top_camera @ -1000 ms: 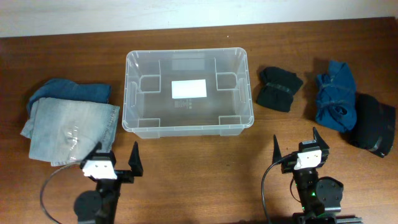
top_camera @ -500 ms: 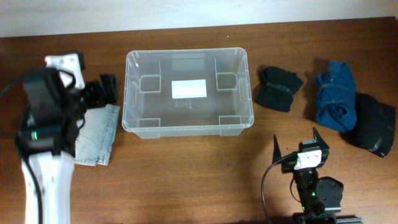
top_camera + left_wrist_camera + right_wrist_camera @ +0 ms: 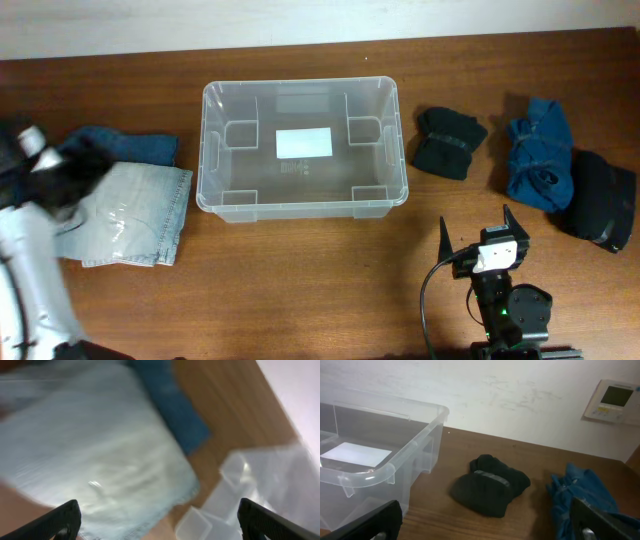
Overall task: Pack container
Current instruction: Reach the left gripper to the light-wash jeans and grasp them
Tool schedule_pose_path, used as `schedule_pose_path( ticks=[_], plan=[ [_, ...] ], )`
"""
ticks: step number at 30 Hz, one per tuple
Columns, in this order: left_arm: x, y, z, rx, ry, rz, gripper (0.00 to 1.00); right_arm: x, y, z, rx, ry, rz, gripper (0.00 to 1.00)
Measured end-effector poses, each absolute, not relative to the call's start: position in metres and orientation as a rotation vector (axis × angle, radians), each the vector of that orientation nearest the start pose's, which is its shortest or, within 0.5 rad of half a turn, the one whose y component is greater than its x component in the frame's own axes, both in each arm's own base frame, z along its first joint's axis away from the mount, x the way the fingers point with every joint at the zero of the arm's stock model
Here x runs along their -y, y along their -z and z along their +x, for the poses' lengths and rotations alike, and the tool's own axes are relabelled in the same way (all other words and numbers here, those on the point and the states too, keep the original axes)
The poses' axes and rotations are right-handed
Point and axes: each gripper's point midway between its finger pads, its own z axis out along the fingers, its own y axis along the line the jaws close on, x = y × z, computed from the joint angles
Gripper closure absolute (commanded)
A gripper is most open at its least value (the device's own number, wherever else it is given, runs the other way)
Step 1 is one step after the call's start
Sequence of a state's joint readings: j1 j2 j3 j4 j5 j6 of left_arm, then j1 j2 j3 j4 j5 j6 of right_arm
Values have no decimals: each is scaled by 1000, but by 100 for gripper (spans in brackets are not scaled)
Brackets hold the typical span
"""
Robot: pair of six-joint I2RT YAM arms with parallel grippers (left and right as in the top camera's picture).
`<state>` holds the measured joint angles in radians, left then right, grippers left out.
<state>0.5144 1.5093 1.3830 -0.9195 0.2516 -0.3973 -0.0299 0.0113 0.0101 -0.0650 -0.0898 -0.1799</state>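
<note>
My left gripper will move down next. It will also move back onto the light-wash jeans' end farthest from the container (image 3: 300, 203).
The clear plastic container (image 3: 300, 203) stands empty at the table's middle back, a white label on its base; it also shows in the right wrist view (image 3: 395, 467) and the left wrist view (image 3: 280, 485). My left gripper (image 3: 62, 180), blurred by motion, is open and empty above the light folded jeans (image 3: 135, 215) at the left; its wrist view shows the jeans (image 3: 90, 455) just beneath the spread fingers (image 3: 160, 520). My right gripper (image 3: 476, 225) is open and empty near the front edge, right of the container.
A dark blue garment (image 3: 130, 148) lies under the jeans' far side. Right of the container lie a black folded garment (image 3: 448, 142), a blue garment (image 3: 538, 150) and another black garment (image 3: 600, 205). A wall (image 3: 520, 400) rises behind the table.
My left arm has swung from its place at the front edge up over the jeans, then further left. The right arm has not moved.
</note>
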Motion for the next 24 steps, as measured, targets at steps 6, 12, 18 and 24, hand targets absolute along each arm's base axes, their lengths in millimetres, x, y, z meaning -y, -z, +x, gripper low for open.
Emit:
schedule_pose_path(
  ticks=[6,12,18,24],
  plan=[
    [-196,-164,305,-2209,381,-1429,0,-8,-160,246,-1626,87,-191,2],
    [-202,-89,278,-2078,514,-1608,0,-8,-160,246,-1626,87,-191,2],
    [-192,-44,268,-2005,561,-1608,0,-8,-160,246,-1626,87,-191,2],
    [-196,-31,271,-1984,463,-1553,44,-8,-160,246,-1627,87,-191,2]
  ],
)
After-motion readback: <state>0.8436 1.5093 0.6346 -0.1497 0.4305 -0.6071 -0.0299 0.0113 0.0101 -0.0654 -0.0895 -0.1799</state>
